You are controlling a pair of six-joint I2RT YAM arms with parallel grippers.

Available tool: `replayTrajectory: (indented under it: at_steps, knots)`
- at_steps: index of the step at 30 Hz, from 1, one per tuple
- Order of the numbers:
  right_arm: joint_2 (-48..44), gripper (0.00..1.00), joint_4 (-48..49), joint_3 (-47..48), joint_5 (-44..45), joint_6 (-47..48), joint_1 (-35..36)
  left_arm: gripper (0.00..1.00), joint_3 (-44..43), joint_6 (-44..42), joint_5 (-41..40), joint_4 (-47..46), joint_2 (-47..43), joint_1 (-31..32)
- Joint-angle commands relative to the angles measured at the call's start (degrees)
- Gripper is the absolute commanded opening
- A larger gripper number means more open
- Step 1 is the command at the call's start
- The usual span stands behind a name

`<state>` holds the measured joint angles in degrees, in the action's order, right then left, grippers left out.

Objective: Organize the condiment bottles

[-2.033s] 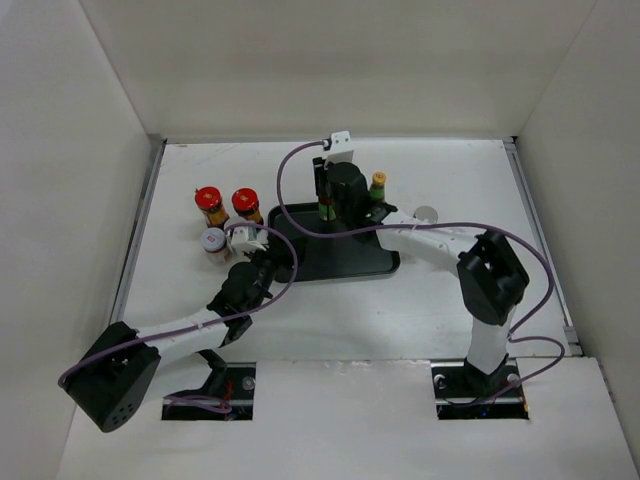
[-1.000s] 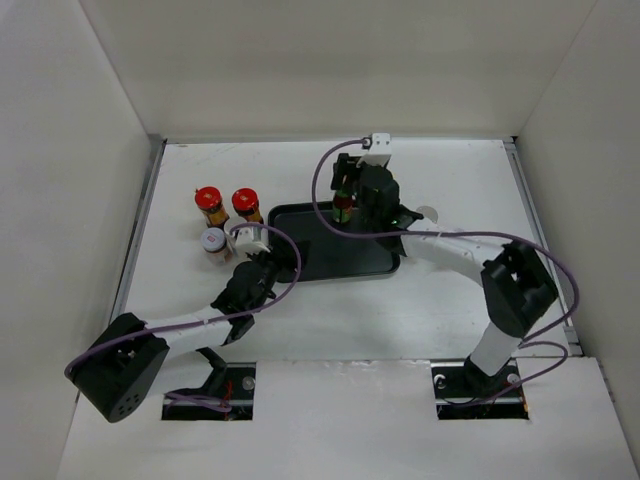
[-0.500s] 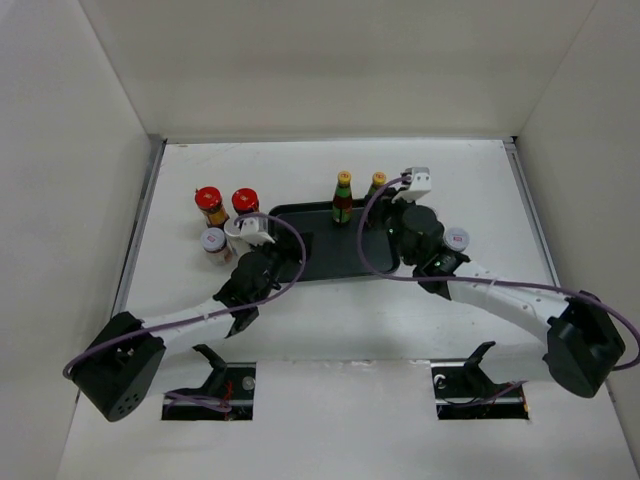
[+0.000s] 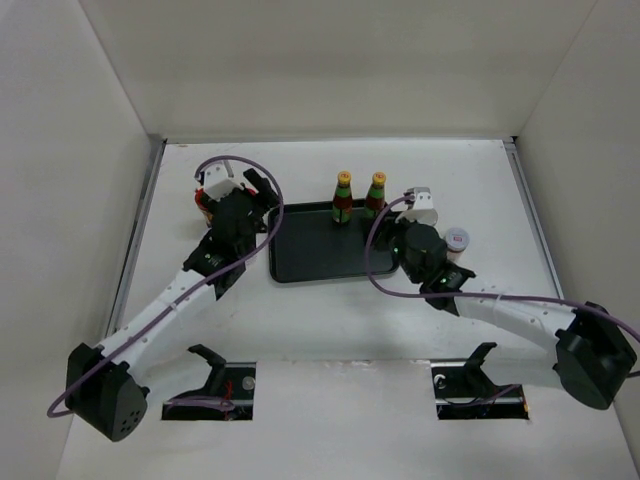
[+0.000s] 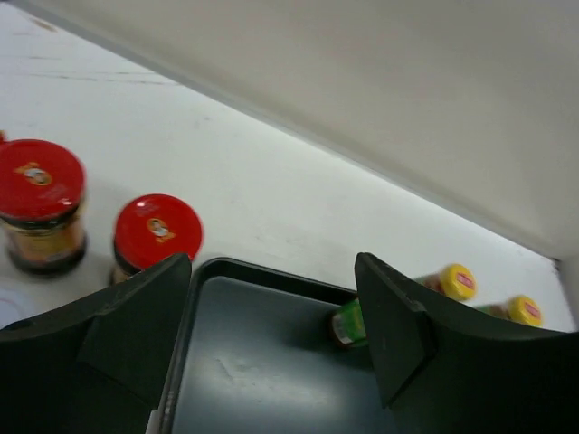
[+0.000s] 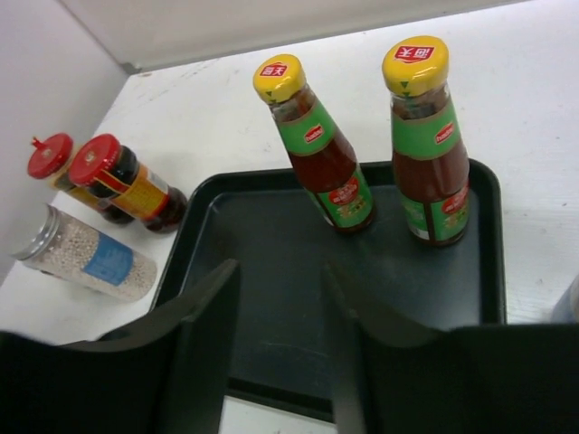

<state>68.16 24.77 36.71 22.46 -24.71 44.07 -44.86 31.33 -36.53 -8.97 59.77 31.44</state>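
Next, my left gripper draws back from the tray's corner, tilts downward and moves down onto the grey-topped jar's lid, since that jar stands off the tray.
Two slim yellow-capped bottles (image 4: pixel 343 197) (image 4: pixel 376 195) stand side by side at the back edge of the black tray (image 4: pixel 310 262). The right wrist view shows them upright (image 6: pixel 317 149) (image 6: pixel 427 145). My right gripper (image 4: pixel 390 240) (image 6: pixel 280 344) is open and empty over the tray's near right part. My left gripper (image 4: pixel 262 200) (image 5: pixel 271 334) is open and empty above the tray's back left corner, next to two red-lidded jars (image 5: pixel 38 176) (image 5: pixel 156 233). A grey-topped jar (image 6: pixel 86 258) with a blue label stands left of the tray. Another grey-topped jar (image 4: pixel 457 239) stands right of the tray.
The red-lidded jars (image 6: pixel 118 181) stand just off the tray's (image 6: pixel 271 262) left back corner, mostly hidden under my left arm in the top view. White walls close in the table on three sides. Purple cables loop over both arms.
My right gripper let go of a yellow-capped bottle on the tray and drew back to the near right. My left arm swung from the tray's near left to the red-lidded jars.
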Motion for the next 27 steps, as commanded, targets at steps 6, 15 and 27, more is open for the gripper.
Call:
replayTrajectory:
  at_steps: [6, 15, 27]
  knots:
    - [3.82, 0.59, 6.07, -0.85, -1.89, -1.83, 0.70, 0.84, -9.62, -3.73, -2.41, 15.73, 9.30, -7.92]
    - [6.37, 0.61, 7.04, -0.85, -1.28, -1.22, 0.70, 0.83, -10.25, -0.92, 2.36, 19.96, 10.04, -9.96]
    - [6.37, 0.64, 7.04, -0.85, -1.28, -1.30, 0.70, 0.82, -4.19, -0.31, -1.00, 29.36, 5.62, -7.67]
